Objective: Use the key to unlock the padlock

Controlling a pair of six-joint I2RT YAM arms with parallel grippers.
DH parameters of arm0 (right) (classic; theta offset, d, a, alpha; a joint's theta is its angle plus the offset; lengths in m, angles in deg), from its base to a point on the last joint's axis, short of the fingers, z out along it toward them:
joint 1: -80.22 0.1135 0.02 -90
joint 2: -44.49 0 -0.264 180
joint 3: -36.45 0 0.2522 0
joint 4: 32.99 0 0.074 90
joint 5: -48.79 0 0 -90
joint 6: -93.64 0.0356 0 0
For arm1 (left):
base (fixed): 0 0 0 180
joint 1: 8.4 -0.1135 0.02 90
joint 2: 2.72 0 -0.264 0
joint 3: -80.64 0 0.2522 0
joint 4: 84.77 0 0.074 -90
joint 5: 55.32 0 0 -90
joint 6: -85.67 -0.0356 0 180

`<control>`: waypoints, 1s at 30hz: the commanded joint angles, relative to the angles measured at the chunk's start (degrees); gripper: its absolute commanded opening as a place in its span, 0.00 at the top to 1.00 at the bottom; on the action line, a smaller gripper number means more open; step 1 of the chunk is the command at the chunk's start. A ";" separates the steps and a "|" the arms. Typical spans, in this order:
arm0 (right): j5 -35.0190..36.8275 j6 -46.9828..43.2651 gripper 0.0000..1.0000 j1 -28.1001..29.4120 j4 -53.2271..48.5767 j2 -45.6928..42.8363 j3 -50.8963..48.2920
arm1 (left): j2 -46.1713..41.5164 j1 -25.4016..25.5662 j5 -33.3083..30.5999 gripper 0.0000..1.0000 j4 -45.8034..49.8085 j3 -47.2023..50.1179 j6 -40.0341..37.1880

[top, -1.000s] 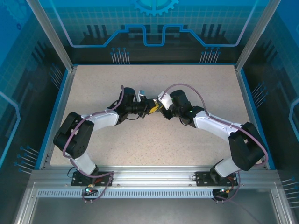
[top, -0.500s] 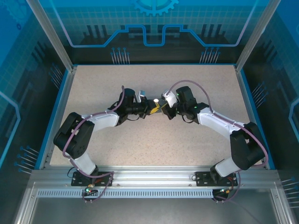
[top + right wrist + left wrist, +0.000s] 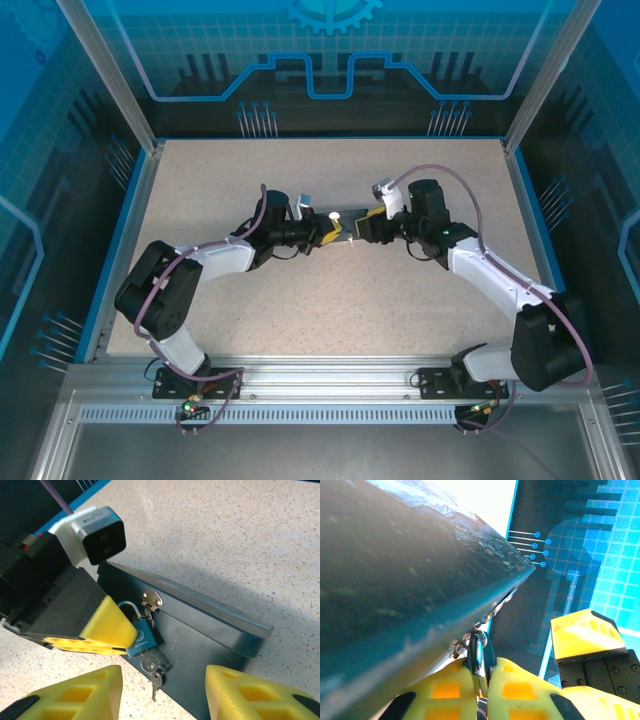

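Note:
The left gripper needs to move the small blue padlock (image 3: 143, 636) it is holding back and down next and let go of it, because the near tabletop is below and back from the gripper.
The small blue padlock (image 3: 143, 636) hangs by its thin shackle from the metal hasp (image 3: 151, 599) of a dark box (image 3: 210, 630). My left gripper (image 3: 327, 232) is shut on the padlock's body, and its yellow finger (image 3: 107, 624) covers the left side. In the left wrist view the padlock (image 3: 479, 655) stands edge-on between the left gripper's (image 3: 482, 669) pads. The grey key (image 3: 150, 664) sits in the padlock's bottom, with a ring and a second key (image 3: 156, 681) dangling from it. My right gripper (image 3: 162, 700) is open a short way in front of the key, touching nothing.
The dark box (image 3: 346, 232) lies mid-table between both grippers on the speckled tabletop (image 3: 330, 300). Blue rails and aluminium posts border the table (image 3: 150, 150). The right gripper's yellow finger (image 3: 585, 632) shows close beside the left gripper.
My right gripper has drawn back to the right, away from the padlock, and the key stays in the lock. The left arm has not moved.

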 commanded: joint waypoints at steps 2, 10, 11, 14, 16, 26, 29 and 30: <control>-3.15 6.73 0.52 -0.20 1.13 -0.72 -1.08 | 0.10 0.40 0.55 1.00 -0.81 2.90 -0.14; -3.34 19.27 0.52 1.06 3.93 -1.68 -7.25 | -2.06 2.99 -0.29 1.00 -3.87 8.54 1.20; -3.55 21.33 0.52 1.26 5.05 -2.22 -8.64 | -2.23 3.36 -0.44 1.00 -4.31 9.39 1.46; -4.55 26.62 0.52 2.06 8.74 -3.36 -12.46 | -2.09 4.20 -0.74 1.00 -5.46 11.03 1.82; -4.47 29.42 0.52 2.69 11.27 -4.09 -15.05 | -1.69 4.69 -0.78 1.00 -6.14 11.80 2.07; -0.26 34.08 0.51 3.27 14.62 -8.07 -20.94 | 3.42 6.72 -1.57 1.00 -10.18 11.40 2.58; 0.87 34.01 0.50 3.00 13.81 -8.11 -20.89 | 5.31 6.90 -2.01 1.00 -10.28 10.27 2.26; 1.36 34.06 0.50 2.85 13.77 -8.11 -21.07 | 5.93 6.93 -2.30 1.00 -10.35 9.84 2.22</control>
